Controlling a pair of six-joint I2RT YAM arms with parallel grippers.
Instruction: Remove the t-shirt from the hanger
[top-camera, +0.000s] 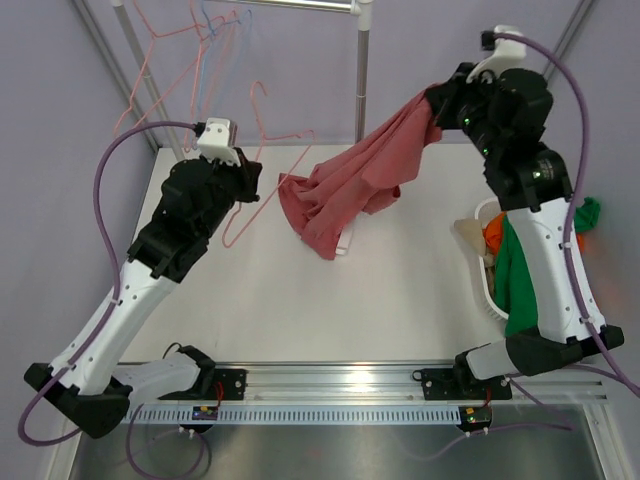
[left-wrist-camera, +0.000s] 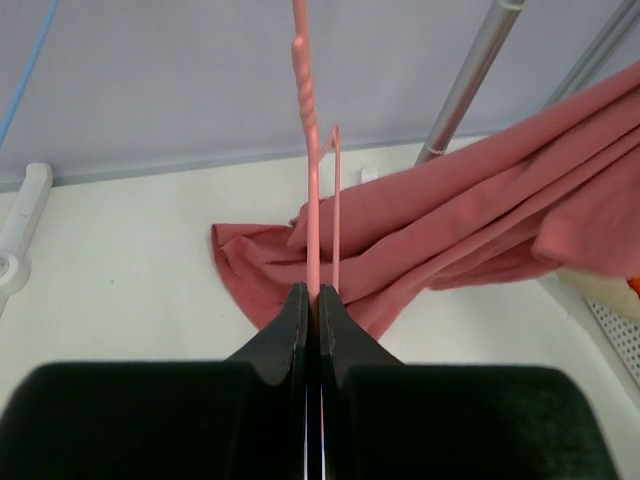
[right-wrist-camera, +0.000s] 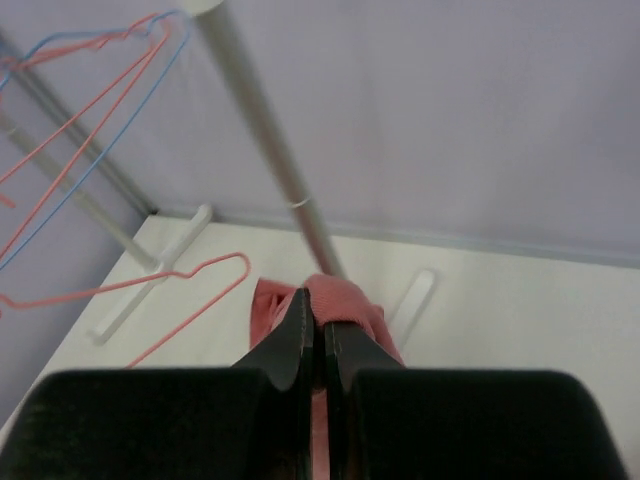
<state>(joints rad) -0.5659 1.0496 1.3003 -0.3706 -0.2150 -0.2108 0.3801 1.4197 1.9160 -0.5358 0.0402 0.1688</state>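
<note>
The white basket is below my right gripper and to its right in the top view, so my right gripper will next swing sideways over the basket and release the t-shirt (top-camera: 350, 180).
The pink-red t-shirt (top-camera: 350, 180) hangs from my right gripper (top-camera: 432, 100), which is shut on one bunched end and holds it high beside the rack pole. The shirt's lower end lies crumpled on the white table. It also shows in the right wrist view (right-wrist-camera: 345, 295) and the left wrist view (left-wrist-camera: 450, 240). My left gripper (top-camera: 250, 180) is shut on the wire of a pink hanger (top-camera: 285, 137), left of the shirt. In the left wrist view the gripper (left-wrist-camera: 313, 295) pinches the hanger (left-wrist-camera: 305, 100), whose wire rises in front of the shirt. In the right wrist view the hanger (right-wrist-camera: 190, 268) lies apart from the shirt.
A clothes rack pole (top-camera: 362, 60) stands behind the shirt. Several pink and blue hangers (top-camera: 190, 40) hang on the rail at the back left. A white basket (top-camera: 490, 290) with clothes stands at the right, with a green garment (top-camera: 520, 280) draped over it.
</note>
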